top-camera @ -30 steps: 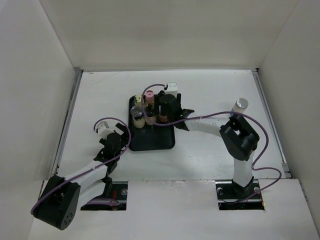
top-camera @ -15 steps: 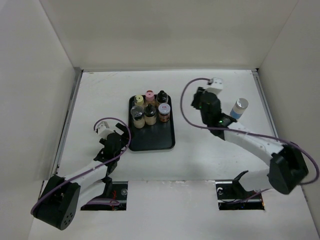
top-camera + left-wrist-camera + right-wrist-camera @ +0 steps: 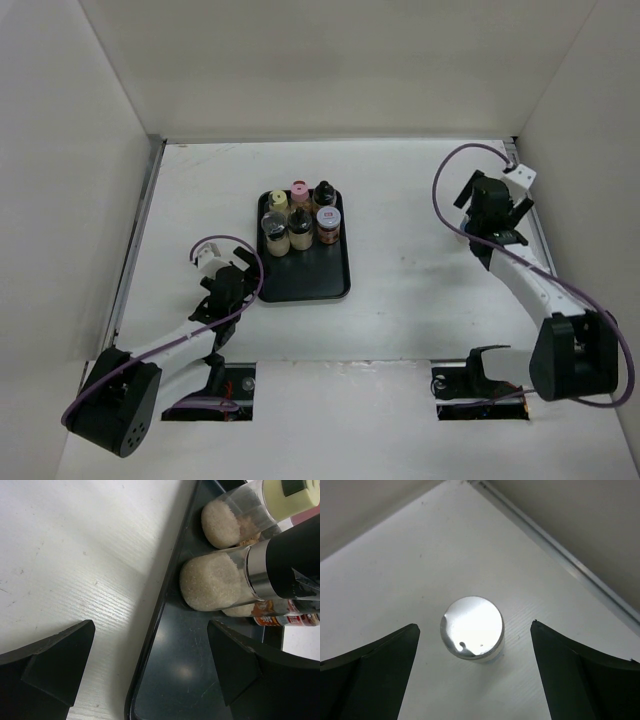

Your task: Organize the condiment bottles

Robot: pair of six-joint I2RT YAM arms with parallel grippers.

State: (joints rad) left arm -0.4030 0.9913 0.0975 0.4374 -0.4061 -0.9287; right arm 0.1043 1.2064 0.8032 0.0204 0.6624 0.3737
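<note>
The bottle stands below my right gripper, between the open fingers. The silver cap (image 3: 472, 626) comes between them next as the gripper lowers around it and closes there.
Several condiment bottles stand in a cluster at the far end of the black tray (image 3: 320, 278): a yellow cap (image 3: 277, 200), a pink cap (image 3: 299, 189), a black cap (image 3: 322, 192) and others. A silver-capped bottle (image 3: 472, 627) stands alone on the table at the right. My right gripper (image 3: 475, 625) is open above it, one finger on each side and not touching. In the top view the right gripper (image 3: 488, 218) hides this bottle. My left gripper (image 3: 228, 285) is open and empty, astride the tray's left rim (image 3: 150, 645), near a grain-filled black-capped bottle (image 3: 215, 582).
White walls close in the table on the left, back and right. A metal rail (image 3: 560, 550) runs along the right wall close to the silver-capped bottle. The near half of the tray is bare.
My right arm has swung from the tray's bottles to the far right and now hovers over the silver-capped bottle. The left arm has not moved.
</note>
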